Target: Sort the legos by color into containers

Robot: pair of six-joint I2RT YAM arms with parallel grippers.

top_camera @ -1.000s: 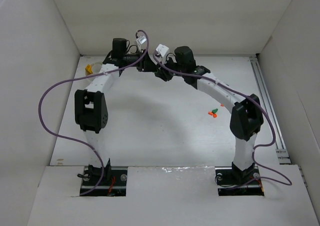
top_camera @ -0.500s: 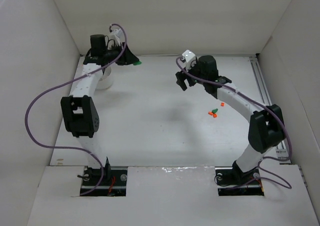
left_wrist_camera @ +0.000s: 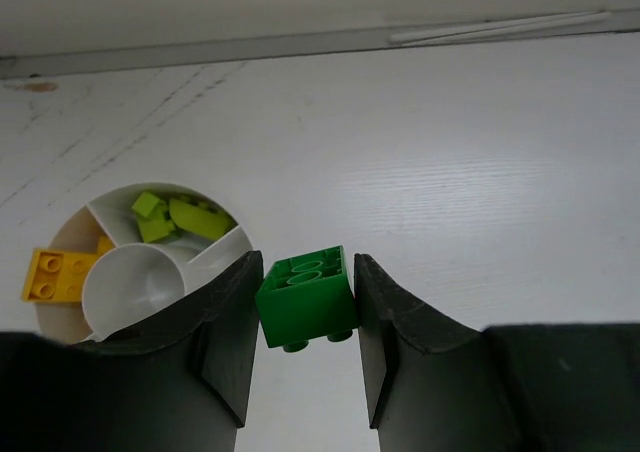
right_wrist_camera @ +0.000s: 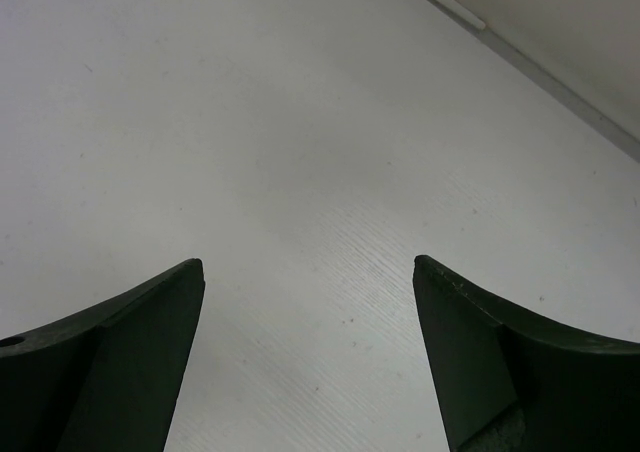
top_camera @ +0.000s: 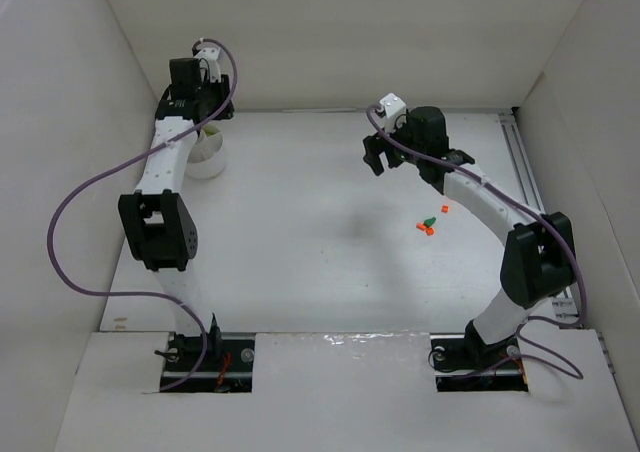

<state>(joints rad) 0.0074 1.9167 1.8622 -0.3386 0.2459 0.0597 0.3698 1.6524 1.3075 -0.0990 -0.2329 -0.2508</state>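
Observation:
My left gripper moves down and over the bowl section beside the lime green legos next to release there, because the held lego is darker green.
My left gripper (left_wrist_camera: 306,261) is shut on a dark green lego (left_wrist_camera: 305,297), held studs down just right of the round white bowl (left_wrist_camera: 130,292). The bowl's sections hold a yellow lego (left_wrist_camera: 62,275) and lime green legos (left_wrist_camera: 175,217). In the top view the bowl (top_camera: 207,159) sits at the back left under the left arm. My right gripper (right_wrist_camera: 310,272) is open over bare table, with nothing between its fingers; it hangs at the back middle right (top_camera: 375,154). Loose legos lie near it: a green one (top_camera: 428,221) and three orange ones (top_camera: 424,230) (top_camera: 444,209).
White walls close in the table at the back and on both sides. A metal rail (top_camera: 535,207) runs along the right edge. Purple cables loop off both arms.
The grippers were together at the back middle. The right one opened and drew back to the right. The left one swung left to the bowl carrying the green lego.

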